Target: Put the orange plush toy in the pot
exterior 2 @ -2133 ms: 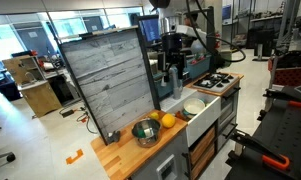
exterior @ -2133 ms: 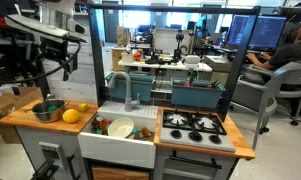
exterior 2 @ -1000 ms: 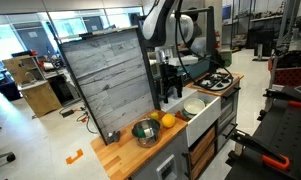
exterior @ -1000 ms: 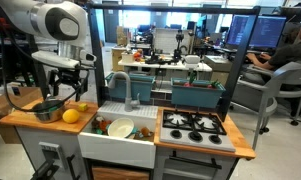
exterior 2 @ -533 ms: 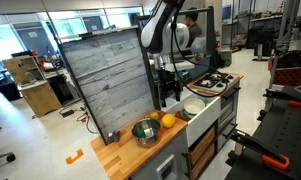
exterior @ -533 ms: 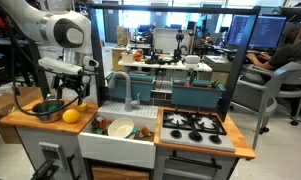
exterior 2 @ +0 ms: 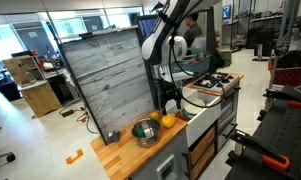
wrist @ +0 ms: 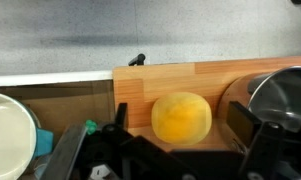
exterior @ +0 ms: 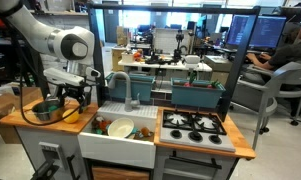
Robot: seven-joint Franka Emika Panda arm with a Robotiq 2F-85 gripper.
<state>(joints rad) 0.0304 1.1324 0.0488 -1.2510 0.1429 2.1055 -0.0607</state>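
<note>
My gripper lowers around the round sides of the orange plush toy [exterior 2: 168, 121] [wrist: 181, 119] next and closes, since the toy lies below, between the gripper's open fingers.
The orange plush toy [exterior 2: 168, 121] lies on the wooden counter between the pot and the sink. In the wrist view it is a round yellow-orange ball [wrist: 181, 117]. The shiny silver pot [exterior: 45, 110] stands beside it, toward the counter's end, and shows in both exterior views [exterior 2: 145, 131] and at the right edge of the wrist view [wrist: 285, 95]. My gripper [exterior 2: 171, 103] hangs open just above the toy. In the wrist view its two fingers [wrist: 175, 138] stand apart on either side of the toy, not touching it.
A smaller, paler yellow cube lies close to the toy and the pot. A white bowl [exterior: 120, 128] sits in the sink [wrist: 8, 125], with a faucet [exterior: 123, 90] behind it. A stove top [exterior: 195, 125] is beyond the sink. A grey panel wall [exterior 2: 105, 80] backs the counter.
The arm has swung in from high beside the counter and come down over the toy. The gripper stays open; the toy and the pot have not moved.
</note>
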